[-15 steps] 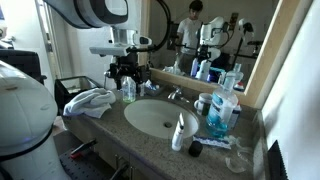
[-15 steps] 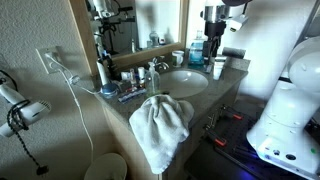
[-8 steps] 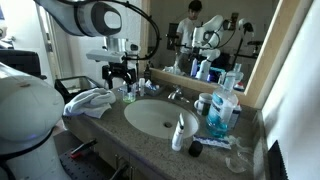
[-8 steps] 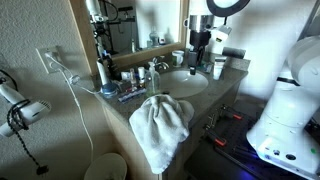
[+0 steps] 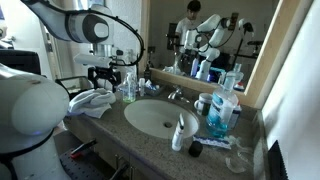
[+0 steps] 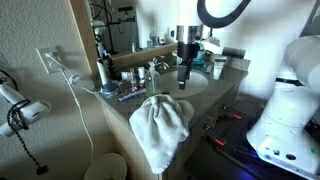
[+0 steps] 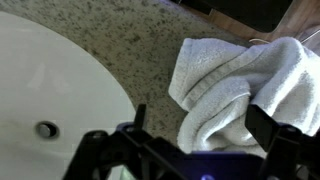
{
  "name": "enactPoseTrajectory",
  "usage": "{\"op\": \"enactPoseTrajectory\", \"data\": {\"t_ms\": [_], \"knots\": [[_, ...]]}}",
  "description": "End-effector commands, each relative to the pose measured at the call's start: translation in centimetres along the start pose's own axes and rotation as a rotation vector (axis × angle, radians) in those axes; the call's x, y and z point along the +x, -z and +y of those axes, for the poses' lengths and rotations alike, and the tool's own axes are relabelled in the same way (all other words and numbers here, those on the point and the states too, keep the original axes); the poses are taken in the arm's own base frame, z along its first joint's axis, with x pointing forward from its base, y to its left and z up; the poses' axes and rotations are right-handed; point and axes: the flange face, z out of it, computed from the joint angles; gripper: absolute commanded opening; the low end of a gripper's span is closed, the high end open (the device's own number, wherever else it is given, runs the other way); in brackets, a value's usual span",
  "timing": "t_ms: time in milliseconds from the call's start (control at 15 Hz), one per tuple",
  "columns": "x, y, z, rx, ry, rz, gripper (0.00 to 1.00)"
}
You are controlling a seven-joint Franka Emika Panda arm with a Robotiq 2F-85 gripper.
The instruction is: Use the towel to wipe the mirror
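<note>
My gripper lowers next, away from the sink and onto the towel's raised folds.
A crumpled white towel [image 5: 90,100] lies on the granite counter at its end beside the sink, and hangs over the counter edge in an exterior view [image 6: 160,125]. The mirror [image 5: 225,35] runs along the wall behind the counter and also shows in an exterior view [image 6: 118,25]. My gripper [image 5: 103,80] hangs open just above the towel's sink-side edge; it is also visible in an exterior view [image 6: 184,80]. In the wrist view the gripper [image 7: 200,125] is open and empty, with the towel [image 7: 240,85] lying between and beyond its two dark fingers.
The white sink basin [image 5: 160,118] is set in the counter, with a faucet [image 5: 176,95] behind it. Bottles, one of them a large bottle of blue mouthwash [image 5: 220,110], stand near the mirror, and a white tube [image 5: 180,132] stands at the front. A hair dryer [image 6: 15,105] hangs on the wall.
My gripper has moved from over the back of the sink sideways along the counter and lower, to above the towel. The towel has not moved.
</note>
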Motion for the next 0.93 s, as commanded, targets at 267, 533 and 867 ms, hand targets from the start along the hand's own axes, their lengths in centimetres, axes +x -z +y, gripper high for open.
{"op": "enactPoseTrajectory", "data": {"t_ms": [267,533,867], "knots": [[2.0,-4.3,-7.1,0.045,0.144,0.059,1.0],[2.9,-8.1,-8.6,0.041,0.194,0.098,1.0],[3.8,-13.0,-8.6,0.016,0.223,0.166,1.0]]}}
